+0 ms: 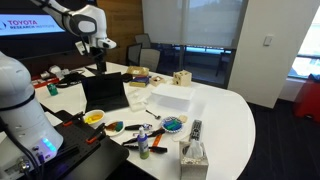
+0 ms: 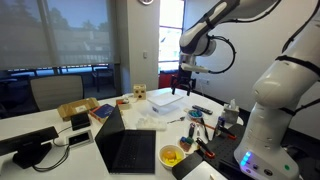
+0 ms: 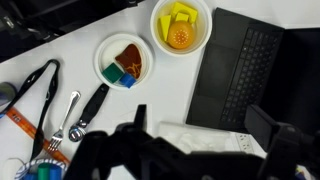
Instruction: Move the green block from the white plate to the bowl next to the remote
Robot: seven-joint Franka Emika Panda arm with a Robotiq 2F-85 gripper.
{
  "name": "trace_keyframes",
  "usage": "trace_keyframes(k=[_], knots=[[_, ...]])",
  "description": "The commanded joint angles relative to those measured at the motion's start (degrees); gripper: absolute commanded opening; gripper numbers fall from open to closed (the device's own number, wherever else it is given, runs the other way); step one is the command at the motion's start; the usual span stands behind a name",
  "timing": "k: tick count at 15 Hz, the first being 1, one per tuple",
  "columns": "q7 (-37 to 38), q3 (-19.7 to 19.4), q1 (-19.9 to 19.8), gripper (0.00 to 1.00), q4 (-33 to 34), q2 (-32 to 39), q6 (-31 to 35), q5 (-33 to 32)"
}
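The green block on the white plate is still well below and away from my fingers, so my open gripper needs to come down and back over it.
The white plate lies on the white table and holds the tiny green block, a blue block and a brown piece. The plate also shows in an exterior view. The blue bowl sits next to the dark remote. In the wrist view only an edge of the bowl shows at the bottom left. My gripper is open and empty. It hangs high above the table in both exterior views, off to the side of a white box and away from the plate.
A white dish with yellow pieces stands beside an open black laptop. The white box lies off to the side of the gripper. A fork, a black-handled tool and an orange strap lie near the plate. A tissue box stands by the remote.
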Motion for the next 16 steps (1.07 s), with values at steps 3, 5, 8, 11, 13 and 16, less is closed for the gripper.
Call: trace_keyframes(k=[3, 5, 8, 11, 13, 16], knots=[[0.1, -4.0, -0.6, 1.0, 3.3, 23.4, 14.8, 9.8], [-1.4, -4.1, -1.1, 1.0, 4.9, 29.9, 17.0, 15.8], [-4.4, -2.6, -3.1, 1.0, 6.5, 37.2, 19.3, 24.2], [-6.0, -2.4, -4.5, 1.0, 8.1, 43.3, 21.8, 28.8], [-7.3, -2.1, -5.6, 1.0, 9.1, 46.5, 23.9, 30.9], [-8.5, -1.7, -7.0, 1.0, 10.3, 50.2, 26.3, 33.4]])
